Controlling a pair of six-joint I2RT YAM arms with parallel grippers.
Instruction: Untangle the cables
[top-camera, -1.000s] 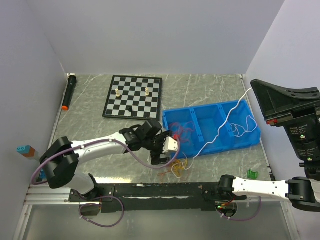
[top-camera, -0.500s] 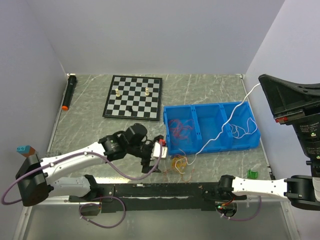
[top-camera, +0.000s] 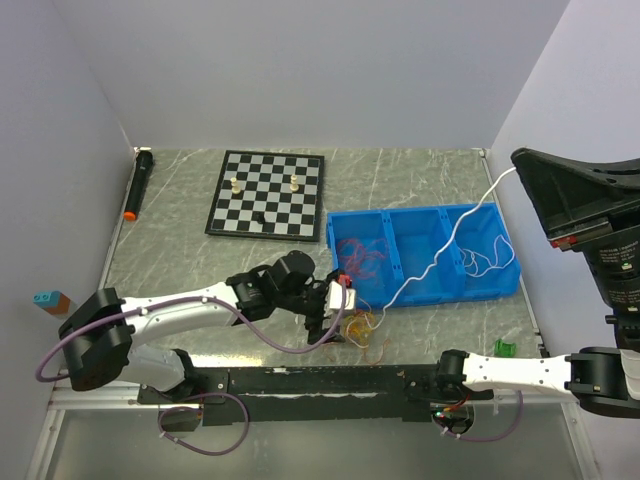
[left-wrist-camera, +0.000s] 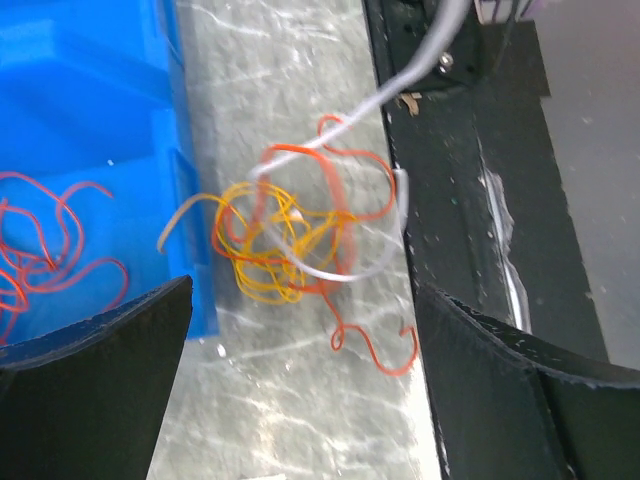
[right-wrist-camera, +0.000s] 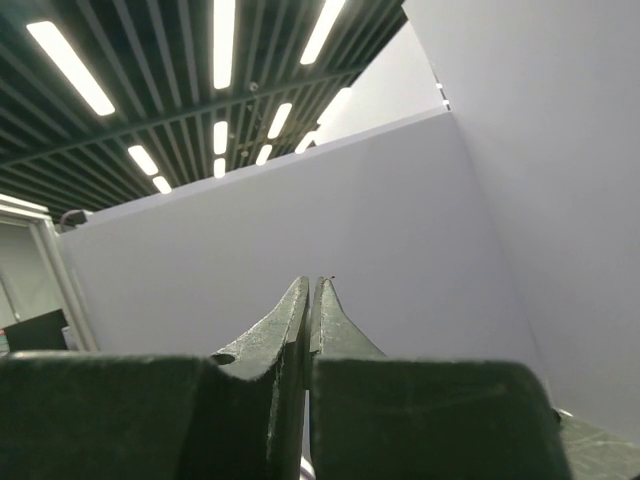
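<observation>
I should next move my left gripper to the right in the top view, onto the red cable's loop (left-wrist-camera: 335, 187). The loop is on that side of it, raised above yellow coils.
A tangle of yellow, orange and red cables (top-camera: 360, 330) lies on the table just in front of the blue bin (top-camera: 490, 285). Loose red cables (top-camera: 358, 258) rest in the bin's left compartment. My left gripper (top-camera: 335, 308) hovers just left of the tangle, jaws wide open and empty. In the left wrist view the tangle (left-wrist-camera: 285, 245) sits ahead of the open left gripper (left-wrist-camera: 300, 400). A white cable (top-camera: 440, 255) rises from the tangle, across the bin, to my raised right gripper (top-camera: 515, 162). That right gripper (right-wrist-camera: 311, 285) is shut on the white cable.
A chessboard (top-camera: 267, 193) with a few pieces lies at the back. A black torch (top-camera: 137, 183) rests by the left wall. A small green object (top-camera: 505, 348) sits front right. The black base rail (top-camera: 320, 380) runs right in front of the tangle.
My left gripper pulled back left from the bin's edge, then came right again to just beside the tangle, staying open. The right gripper shifted slightly while holding the white cable in a loose curve.
</observation>
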